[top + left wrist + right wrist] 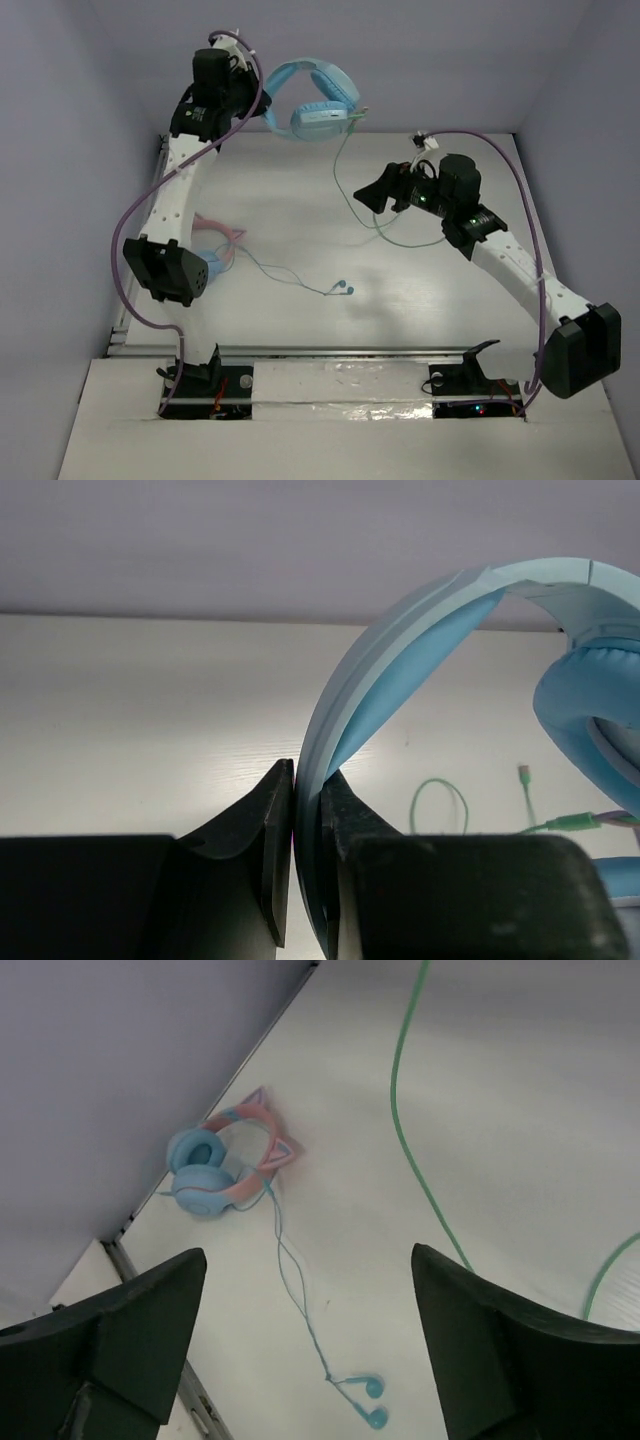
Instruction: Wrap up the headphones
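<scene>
I will move my right gripper down toward the right in its wrist view, onto the slanting green cable [350,206], because the cable runs below it and on that side.
The light blue headphones [315,100] hang in the air at the back of the table, held up by my left gripper [252,88]. In the left wrist view my left gripper [308,790] is shut on the headband [400,670], with an ear cup [590,710] at the right. The thin green cable [350,190] trails from the ear cup down to the table and loops toward my right gripper [372,195]. My right gripper [310,1310] is open and empty above the table, with the green cable [405,1120] running past its right finger.
The blue headphones with a pink cat-ear headband [215,250] lie at the left by the left arm, also in the right wrist view [225,1160]. Small blue earbuds [342,290] on a thin wire lie mid-table, also in the right wrist view [368,1400]. Purple walls surround the table.
</scene>
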